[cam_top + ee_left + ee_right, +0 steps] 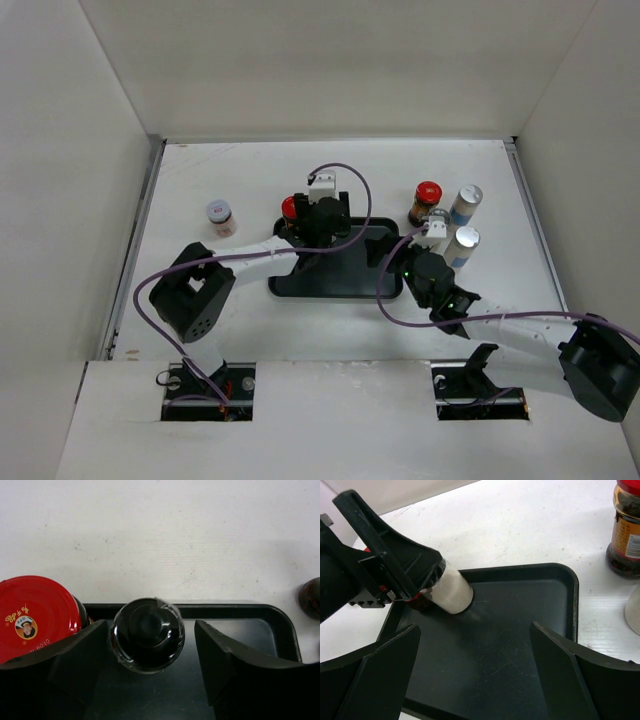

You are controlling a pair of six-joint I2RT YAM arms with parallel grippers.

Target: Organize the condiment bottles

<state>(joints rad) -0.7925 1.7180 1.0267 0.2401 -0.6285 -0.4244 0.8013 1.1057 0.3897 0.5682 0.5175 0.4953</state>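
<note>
My left gripper is at the black-capped bottle and needs to rise off it, cross past the red-capped jar and lower over the pale-lidded jar. That jar is still outside the tray.
A black-capped bottle with a white body stands in the black tray's back left part. My left gripper straddles it from above, open. The right finger is clearly apart from the cap and the left finger is very close to it. A red-capped dark jar stands just left of it in the tray corner. My right gripper hangs open over the tray's right half with nothing between its fingers. On the table to the right stand another red-capped jar and two white-and-blue cylinders.
A pale-lidded jar stands alone on the table left of the tray. White walls close the table in at the back and on both sides. Purple cables loop over both arms.
</note>
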